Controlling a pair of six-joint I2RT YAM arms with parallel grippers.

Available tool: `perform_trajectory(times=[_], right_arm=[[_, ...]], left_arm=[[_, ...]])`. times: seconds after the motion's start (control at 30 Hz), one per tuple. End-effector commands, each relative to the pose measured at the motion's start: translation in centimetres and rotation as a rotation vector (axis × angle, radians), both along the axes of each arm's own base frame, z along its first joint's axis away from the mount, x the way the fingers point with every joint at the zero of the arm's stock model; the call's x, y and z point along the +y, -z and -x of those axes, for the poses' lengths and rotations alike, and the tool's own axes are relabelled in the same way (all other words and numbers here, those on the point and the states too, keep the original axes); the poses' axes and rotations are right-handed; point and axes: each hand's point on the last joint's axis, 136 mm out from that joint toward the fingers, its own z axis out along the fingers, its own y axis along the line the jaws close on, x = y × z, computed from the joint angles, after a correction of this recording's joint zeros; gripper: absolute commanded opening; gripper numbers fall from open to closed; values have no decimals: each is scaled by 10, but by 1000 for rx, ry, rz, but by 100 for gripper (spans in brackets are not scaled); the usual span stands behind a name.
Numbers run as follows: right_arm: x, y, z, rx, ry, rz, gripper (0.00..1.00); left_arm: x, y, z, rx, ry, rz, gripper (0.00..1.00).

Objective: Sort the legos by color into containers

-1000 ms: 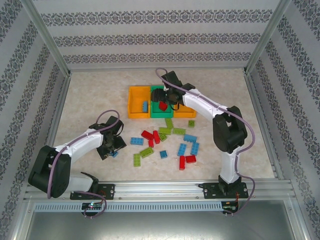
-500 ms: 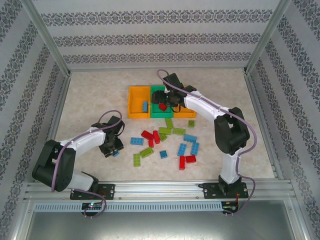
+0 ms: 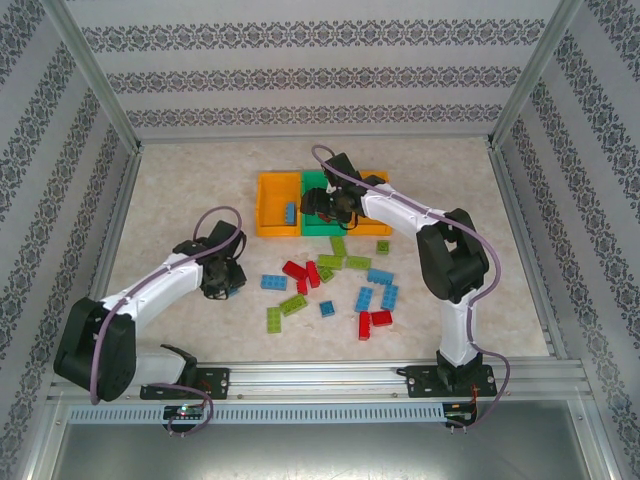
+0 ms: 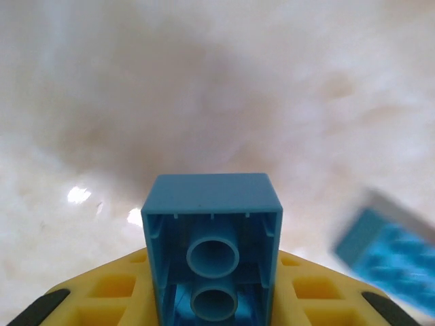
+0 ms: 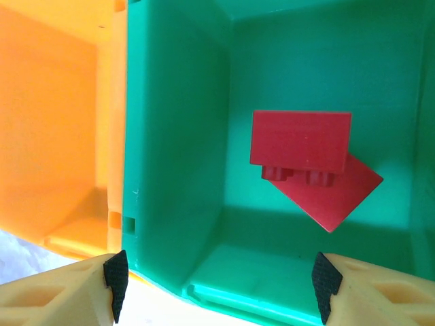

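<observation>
Another blue lego is already in the orange container, so my left gripper should move up and swing outward over the container's opening to release the blue lego.
My left gripper (image 4: 212, 302) is shut on a small blue lego (image 4: 211, 204), its hollow underside facing the wrist camera, just above the table. From above, that gripper (image 3: 222, 280) sits left of the scattered legos (image 3: 335, 285) in red, blue and lime green. My right gripper (image 5: 220, 285) hangs open over the green container (image 5: 177, 136), where two red legos (image 5: 302, 146) lie. In the top view it (image 3: 322, 200) is above the green bin (image 3: 318, 225). The left orange container (image 3: 270, 205) holds one blue lego (image 3: 289, 212). My right arm covers most of the right orange container (image 3: 380, 228).
A second blue brick (image 4: 387, 248) lies blurred on the table just right of my left gripper. Metal frame posts and patterned walls enclose the table (image 3: 180, 200). Open marbled surface lies left and behind the bins.
My left gripper has shut on the blue brick and drawn back from the front edge with it. The right gripper has drifted slightly toward the front over the green bin, still open.
</observation>
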Motion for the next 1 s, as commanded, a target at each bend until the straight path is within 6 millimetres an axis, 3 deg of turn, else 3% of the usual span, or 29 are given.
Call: perform_trajectory(times=[0.0,0.2,0.4,0.57,0.77,0.87,0.97], right_arm=[[9,-8,-13,-10,16,-57,74],[11,-5,-33,-20,50,-70,74],[6,-10,-54,-57,98,-73,74],[8,-37,-56,-107,97,-92,75],[6,-58,-43,-134,79,-104,75],[-5,-65,-28,-150,77,-83,75],[-27,-61,-8,-158,90,-17,76]], left_arm=[[-7,-42,-41,-159,92,-19,27],[-37,-89,-109,-280,243,-18,27],[-61,-102,-158,-321,322,-17,27],[-71,-94,-184,-305,351,-28,27],[-81,-74,-206,-259,383,-39,27],[-83,-66,-212,-231,396,-47,30],[-84,-56,-213,-197,404,-53,37]])
